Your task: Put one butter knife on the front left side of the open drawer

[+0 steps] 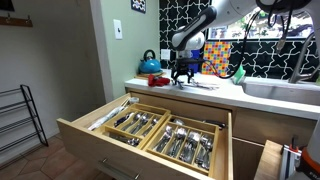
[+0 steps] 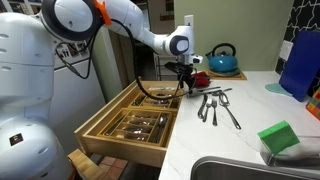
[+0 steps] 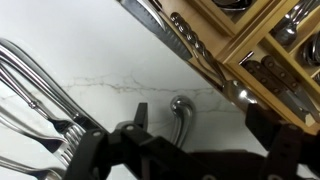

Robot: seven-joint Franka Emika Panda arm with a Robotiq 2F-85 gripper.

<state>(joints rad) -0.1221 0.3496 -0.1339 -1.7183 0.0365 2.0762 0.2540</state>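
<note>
The rounded handle end (image 3: 181, 107) is below my gripper, between my fingers, and this piece lies apart, so I should go down a little next and close on it.
The light-wood drawer (image 1: 85, 140) is pulled open below the white counter, with bamboo divider trays of silver cutlery; it shows in both exterior views (image 2: 120, 145) and at the top right of the wrist view (image 3: 240, 55). Several loose silver cutlery pieces (image 2: 215, 105) lie on the counter (image 1: 203, 86). My gripper (image 1: 182, 72) (image 2: 185, 80) hangs low over the counter edge beside that pile. In the wrist view my gripper (image 3: 200, 120) is open, its fingers on either side of the rounded handle end of one silver piece (image 3: 180, 106) lying on the counter; I cannot tell whether it is a butter knife.
A blue kettle (image 1: 150, 65) (image 2: 222, 60) stands at the counter's back. A sink (image 1: 280, 90) (image 2: 240, 170) and a green sponge (image 2: 280, 137) lie to the right of the cutlery. More cutlery handles fan out at the left of the wrist view (image 3: 30, 90). A black rack (image 1: 15, 120) stands by the wall.
</note>
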